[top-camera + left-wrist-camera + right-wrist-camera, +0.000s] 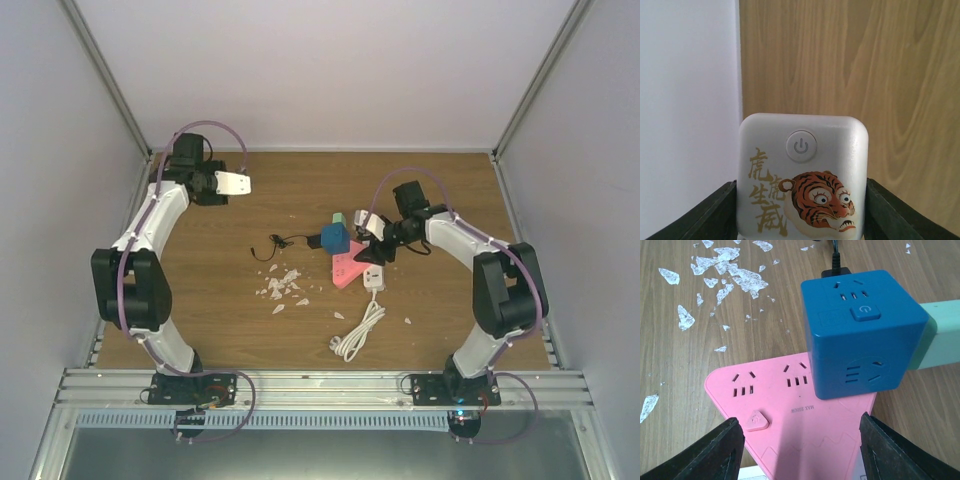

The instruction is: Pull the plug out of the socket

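Observation:
I will turn the white cube socket with my left gripper next and lower it toward the bare tabletop below. I will release it there, because that part of the tabletop is clear.
A black plug [832, 266] sits in the left face of a blue cube socket [865, 332]; its black cable [274, 246] trails left on the table. The blue cube [335, 238] rests against a pink triangular power strip [790, 405]. My right gripper [802, 450] is open and empty, hovering just above the pink strip's right corner, short of the blue cube; it shows in the top view [372, 250]. My left gripper [802, 210] is shut on a white cube socket with a tiger print [802, 175], held up at the far left [235, 183].
A mint-green block [940, 337] touches the blue cube's far right side. A white power strip [373, 279] with a coiled white cord [355, 335] lies nearer the arms. White paper scraps [283, 287] are scattered left of the pink strip. Enclosure walls stand on the sides.

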You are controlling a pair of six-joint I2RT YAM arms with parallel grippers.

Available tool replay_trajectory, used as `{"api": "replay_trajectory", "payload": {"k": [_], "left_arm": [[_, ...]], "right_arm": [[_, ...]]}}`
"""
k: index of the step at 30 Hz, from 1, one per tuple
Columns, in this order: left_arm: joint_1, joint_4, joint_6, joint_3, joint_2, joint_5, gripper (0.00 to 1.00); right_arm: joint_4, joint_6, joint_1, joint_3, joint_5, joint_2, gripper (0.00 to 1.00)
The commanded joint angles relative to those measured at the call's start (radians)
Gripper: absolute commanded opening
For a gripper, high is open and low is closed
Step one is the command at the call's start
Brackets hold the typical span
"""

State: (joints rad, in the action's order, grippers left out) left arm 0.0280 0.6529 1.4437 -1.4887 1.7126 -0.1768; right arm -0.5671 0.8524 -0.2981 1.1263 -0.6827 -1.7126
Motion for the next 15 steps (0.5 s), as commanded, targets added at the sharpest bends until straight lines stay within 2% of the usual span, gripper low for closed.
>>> {"api": "replay_trajectory", "payload": {"k": [1,7,15], "left_arm": [[0.003,-0.136,0.274,-0.036,0.019,0.105,0.24],[0.003,-0.246,0.544,-0.020,0.092,0.209,0.26],[0.003,-0.318,0.722,-0.079,0.200,0.281,0.30]], "right_arm": [[0.017,-0.045,0.015,0.024,-0.024,0.036,0.65],[0.028,-0.066,0.023,0.021,-0.025,0.037,0.65],[0.056,-0.112,0.029,-0.006,-0.019,0.057,0.65]]}}
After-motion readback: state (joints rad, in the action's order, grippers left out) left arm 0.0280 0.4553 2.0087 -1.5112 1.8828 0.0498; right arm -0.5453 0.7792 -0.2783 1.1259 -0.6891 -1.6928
